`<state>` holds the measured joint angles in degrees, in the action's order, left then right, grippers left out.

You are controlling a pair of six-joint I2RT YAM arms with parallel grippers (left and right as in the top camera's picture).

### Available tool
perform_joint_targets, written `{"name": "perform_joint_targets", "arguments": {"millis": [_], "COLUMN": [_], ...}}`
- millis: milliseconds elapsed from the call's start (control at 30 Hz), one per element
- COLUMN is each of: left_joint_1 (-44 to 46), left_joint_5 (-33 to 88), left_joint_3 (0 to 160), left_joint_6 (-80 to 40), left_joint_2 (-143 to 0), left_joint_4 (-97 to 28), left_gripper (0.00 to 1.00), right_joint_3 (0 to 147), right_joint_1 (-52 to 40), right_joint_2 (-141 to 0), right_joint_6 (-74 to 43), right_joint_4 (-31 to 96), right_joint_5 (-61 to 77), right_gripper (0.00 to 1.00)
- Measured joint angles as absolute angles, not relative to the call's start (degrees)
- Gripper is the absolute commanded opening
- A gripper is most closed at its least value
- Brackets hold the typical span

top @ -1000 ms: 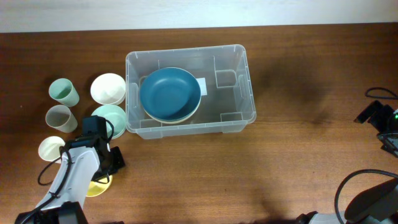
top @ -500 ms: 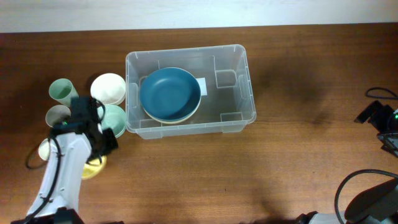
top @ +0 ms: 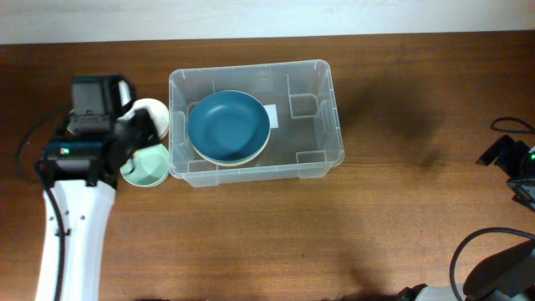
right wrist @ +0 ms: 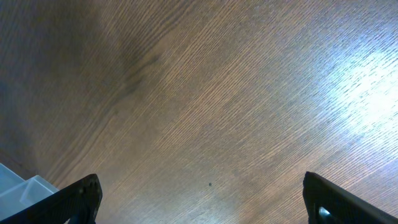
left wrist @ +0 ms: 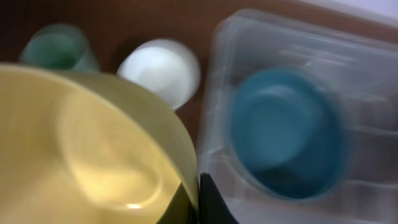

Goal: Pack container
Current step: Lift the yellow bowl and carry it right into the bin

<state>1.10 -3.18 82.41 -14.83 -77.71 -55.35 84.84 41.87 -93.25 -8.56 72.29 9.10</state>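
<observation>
The container's bottom is empty beyond the blue bowl, so the robot will carry its left gripper past that bowl, lower it there and let go of the yellow bowl's rim.
The clear plastic container (top: 331, 117) stands in the middle of the table and holds a blue bowl (top: 227, 125) stacked on a pale one. My left gripper (left wrist: 198, 200) is shut on the rim of a yellow bowl (left wrist: 81, 143) and holds it raised, just left of the container (left wrist: 367, 74). In the overhead view the left arm (top: 92, 138) hides the yellow bowl. The blue bowl (left wrist: 286, 130) also shows in the left wrist view. My right gripper (right wrist: 208, 199) is open and empty over bare wood at the far right.
A white bowl (top: 153, 113) and a mint bowl (top: 149, 169) sit against the container's left wall. The white bowl (left wrist: 163, 68) and a green cup (left wrist: 56, 50) show in the left wrist view. A container corner (right wrist: 17, 186) shows at the right wrist view's edge.
My left arm has lifted the yellow bowl off the table and moved it back, up beside the container's left wall; the arm now covers the cups. The right arm has not moved.
</observation>
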Motion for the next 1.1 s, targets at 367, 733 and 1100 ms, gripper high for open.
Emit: {"name": "perform_joint_targets", "arguments": {"millis": [367,733,1100], "left_joint_1": [23.5,35.4,39.2], "left_joint_5": [-5.2,-6.3,-6.3], "left_joint_3": [85.9,86.0,86.0], "left_joint_6": [-15.4,-15.4,-14.7], "left_joint_2": [-79.1,-94.1,-105.1], "left_joint_4": [-31.0,-17.3,-16.1], "left_gripper": [0.01,0.01,0.01], "right_joint_3": [84.8,84.8,84.8], "right_joint_1": [41.9,41.9,41.9], "right_joint_2": [-93.3,-93.3,-93.3], "right_joint_6": [-8.6,-8.6,-8.6], "right_joint_4": [72.3,72.3,72.3], "right_joint_5": [9.1,9.1,9.1], "right_gripper": [0.99,0.99,0.99]}}
